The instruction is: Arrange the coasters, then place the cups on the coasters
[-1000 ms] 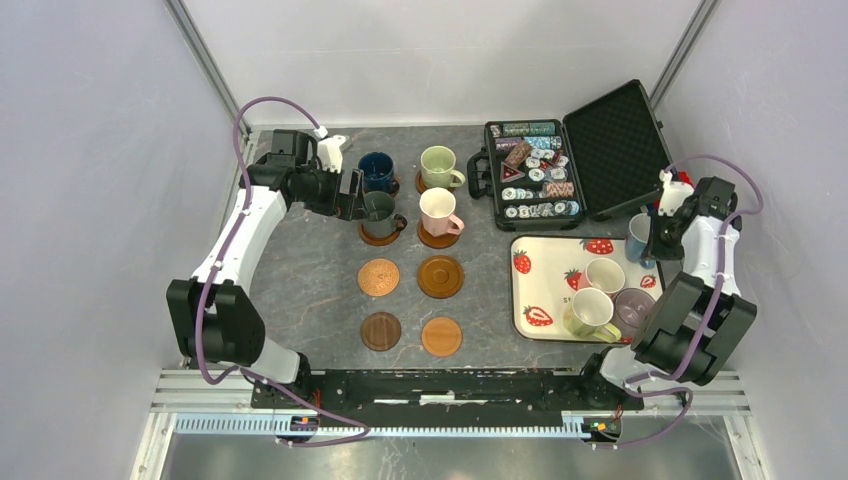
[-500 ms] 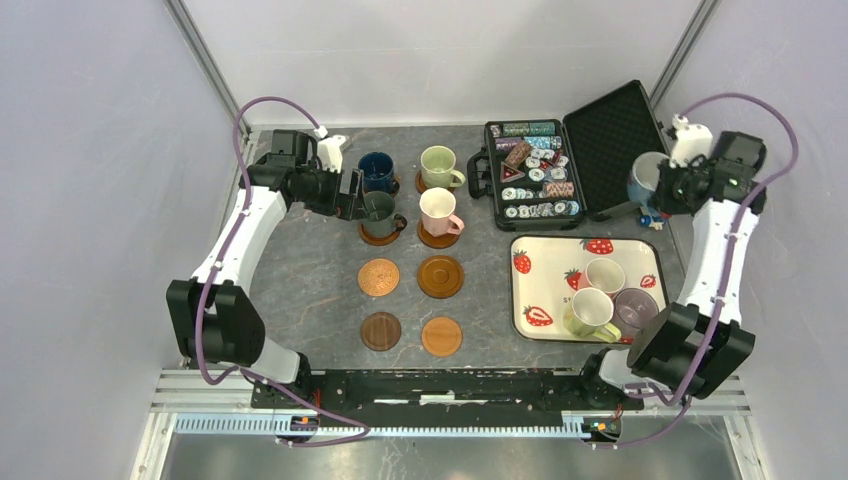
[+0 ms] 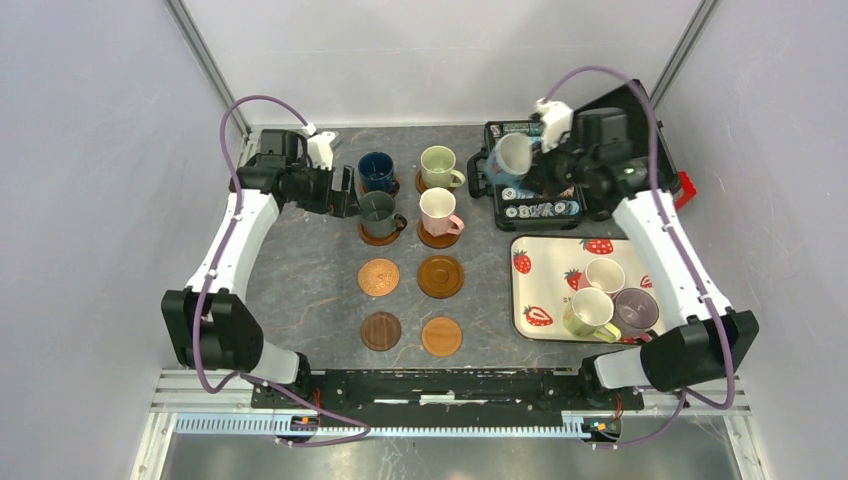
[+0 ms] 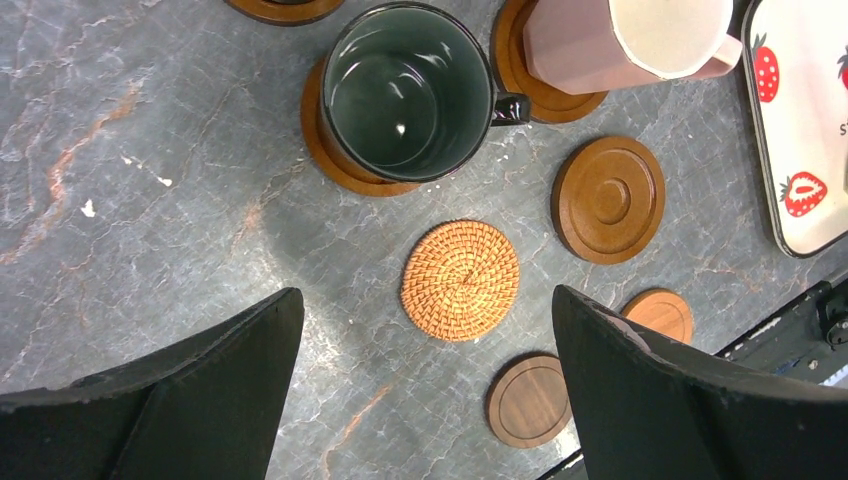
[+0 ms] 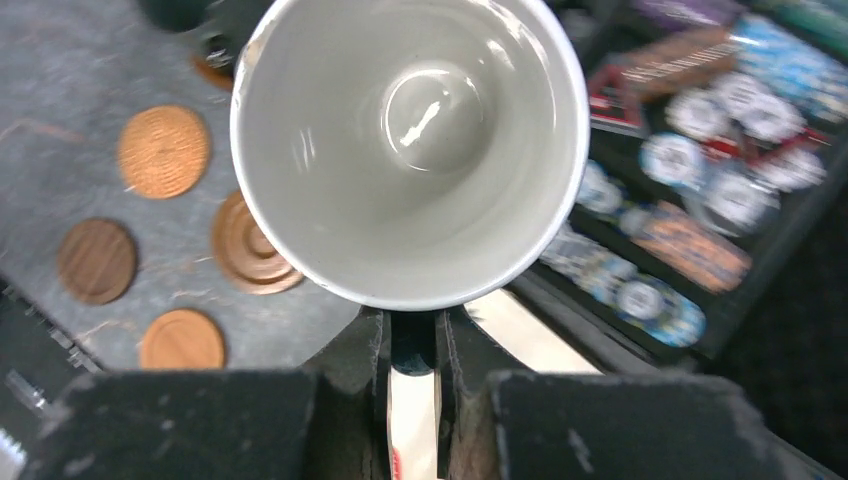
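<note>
I will move my right gripper back, to the left in the top view and down, to release the light blue cup on the woven coaster (image 5: 164,151), which is bare.
My right gripper (image 3: 538,166) is shut on the handle of a light blue cup (image 3: 512,157) and holds it in the air over the chip case. In the right wrist view the cup's pale inside (image 5: 410,140) fills the upper middle of the frame, with the jaws (image 5: 412,340) pinched on the handle. My left gripper (image 3: 345,190) stands open and empty just left of the grey-green cup (image 3: 379,210), which sits on a coaster. The dark blue (image 3: 376,170), pale green (image 3: 437,165) and pink (image 3: 437,210) cups also sit on coasters. Several bare coasters (image 3: 379,277) (image 3: 440,276) (image 3: 381,331) lie nearer me.
A strawberry-print tray (image 3: 530,290) at the right holds three more cups (image 3: 604,275). The open black poker chip case (image 3: 620,130) stands at the back right, under the carried cup. In the left wrist view the woven coaster (image 4: 460,280) lies between the spread fingers (image 4: 230,380).
The right arm lifted the light blue cup from over the tray's back right corner and swung it back and leftward over the chip case. The left arm drew back slightly from the grey-green cup.
</note>
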